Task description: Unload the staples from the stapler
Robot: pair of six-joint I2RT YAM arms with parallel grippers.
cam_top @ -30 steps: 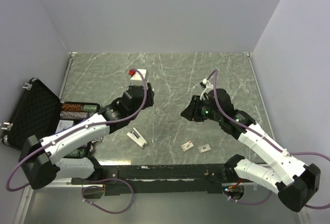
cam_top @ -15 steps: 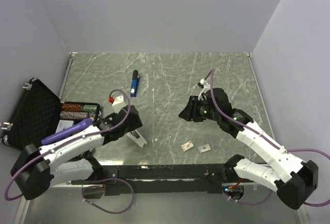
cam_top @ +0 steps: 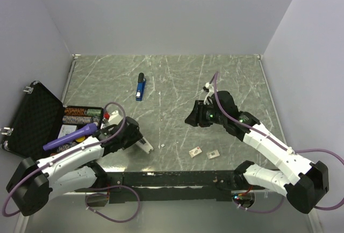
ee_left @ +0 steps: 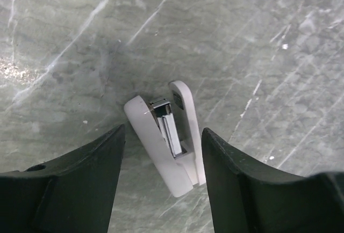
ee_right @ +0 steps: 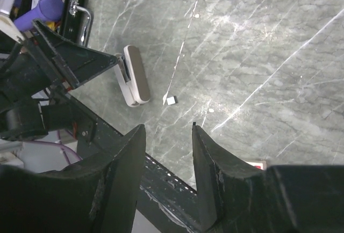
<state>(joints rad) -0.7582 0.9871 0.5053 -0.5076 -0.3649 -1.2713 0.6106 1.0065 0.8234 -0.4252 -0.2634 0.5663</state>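
The robot should next move its left gripper down so that one finger goes into the bar's open gap, and then close on the bar's broader white half [ee_left: 157, 143], because the bar's hinged-open halves stand apart.
The blue stapler [cam_top: 140, 88] with a black end lies alone on the far middle of the table. My left gripper [cam_top: 133, 134] is open, low over the table near the front left. A white rounded oblong bar [ee_left: 161, 150], hinged open, lies between its fingers [ee_left: 91, 174] without touching them. The bar also shows in the top view [cam_top: 143, 145] and the right wrist view [ee_right: 134, 77]. My right gripper [cam_top: 191, 118] is open and empty above the table's middle right [ee_right: 167, 136]. A tiny pale piece [ee_right: 171, 100] lies next to the bar; I cannot tell if it is staples.
An open black case [cam_top: 29, 116] holds chips and a purple object [cam_top: 70, 136] at the left. Two small whitish cards [cam_top: 196, 151] [cam_top: 213, 154] with red marks lie near the front. A black rail [cam_top: 172, 179] runs along the near edge. Grey walls enclose the table.
My left arm pulled back from the far middle to the near left, uncovering the stapler, and now sits over the white bar. The right gripper drifted slightly left.
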